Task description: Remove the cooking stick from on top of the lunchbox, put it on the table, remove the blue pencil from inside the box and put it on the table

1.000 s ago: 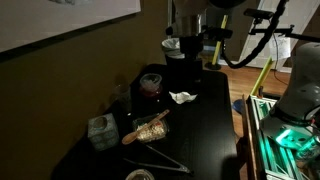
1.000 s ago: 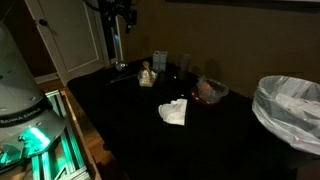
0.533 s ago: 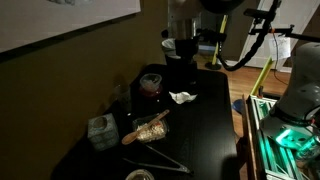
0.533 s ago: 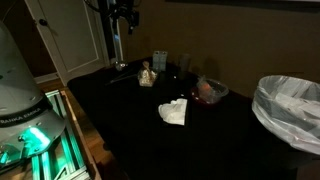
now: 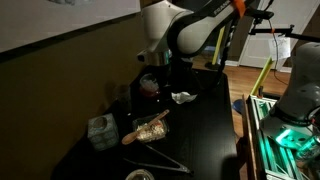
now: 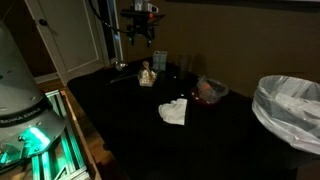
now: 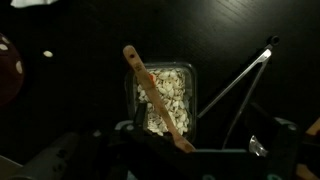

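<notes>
The robot's gripper should lower next onto the cooking stick's middle [image 5: 149, 125] [image 7: 162, 107] above the tan contents, turning to straddle the stick, because the stick lies slanted.
The lunchbox [image 7: 168, 95] holds tan speckled contents, and the orange-brown cooking stick [image 7: 152, 92] lies diagonally across its top. Both show in an exterior view: the lunchbox [image 5: 153, 127] and the stick [image 5: 140, 133]. The grey-green box [image 5: 99, 131] stands beside the lunchbox and also shows in an exterior view [image 6: 160, 62]. The blue pencil is hidden. My gripper [image 5: 153, 64] hangs well above the black table [image 5: 205, 130], apart from the lunchbox. In the wrist view its fingers [image 7: 165, 160] look spread apart and empty.
Silver wire tongs [image 7: 240, 85] lie next to the lunchbox. A round reddish cup [image 5: 151, 83] and crumpled white paper [image 5: 182, 97] sit further back. A bin lined with a white bag [image 6: 290, 105] stands off the table's end.
The arm has swung from the far end of the table to above its middle, nearer the reddish cup and lunchbox. Objects on the table have not moved.
</notes>
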Tool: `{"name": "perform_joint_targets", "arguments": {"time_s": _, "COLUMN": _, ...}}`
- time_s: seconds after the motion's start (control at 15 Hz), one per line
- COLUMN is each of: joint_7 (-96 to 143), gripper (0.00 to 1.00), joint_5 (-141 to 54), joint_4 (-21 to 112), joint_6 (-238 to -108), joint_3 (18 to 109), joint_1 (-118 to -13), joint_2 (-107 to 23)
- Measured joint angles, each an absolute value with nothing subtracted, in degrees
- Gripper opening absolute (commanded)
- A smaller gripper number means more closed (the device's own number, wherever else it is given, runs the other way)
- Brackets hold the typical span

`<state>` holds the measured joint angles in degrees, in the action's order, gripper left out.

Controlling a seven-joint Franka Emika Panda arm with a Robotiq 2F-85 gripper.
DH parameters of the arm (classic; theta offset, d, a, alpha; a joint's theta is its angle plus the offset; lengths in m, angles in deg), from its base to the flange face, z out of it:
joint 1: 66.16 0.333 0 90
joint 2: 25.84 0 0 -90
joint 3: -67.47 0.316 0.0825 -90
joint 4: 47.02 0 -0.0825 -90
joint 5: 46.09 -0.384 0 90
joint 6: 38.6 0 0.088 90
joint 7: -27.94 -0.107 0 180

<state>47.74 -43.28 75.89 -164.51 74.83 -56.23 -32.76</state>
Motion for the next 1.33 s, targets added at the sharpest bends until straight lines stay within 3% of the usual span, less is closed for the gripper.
{"name": "perform_joint_targets", "arguments": {"time_s": 0.33, "joint_7": 57.21, "gripper": 1.0, "joint_5": -44.02, "joint_4": 67.16, "joint_6": -162.84, "joint_3": 76.74, "joint_1": -56.94, "joint_2": -46.52}}
{"name": "perform_joint_targets", "arguments": {"time_s": 0.93, "joint_7": 58.8, "gripper": 1.0, "joint_5": -40.7, "joint_4": 64.32, "joint_6": -167.28, "joint_3": 77.23, "joint_1": -57.33, "joint_2": -52.91}}
{"name": "perform_joint_targets", "arguments": {"time_s": 1.2, "joint_7": 59.39, "gripper": 0.8, "joint_5": -38.5, "joint_4": 63.62, "joint_6": -173.68, "joint_3": 77.67, "joint_1": -57.22, "joint_2": -58.72}}
{"name": "perform_joint_targets", "arguments": {"time_s": 1.33, "joint_7": 59.42, "gripper": 0.76, "joint_5": -36.89, "joint_4": 62.49, "joint_6": -175.97, "joint_3": 77.68, "joint_1": -57.13, "joint_2": -61.18}}
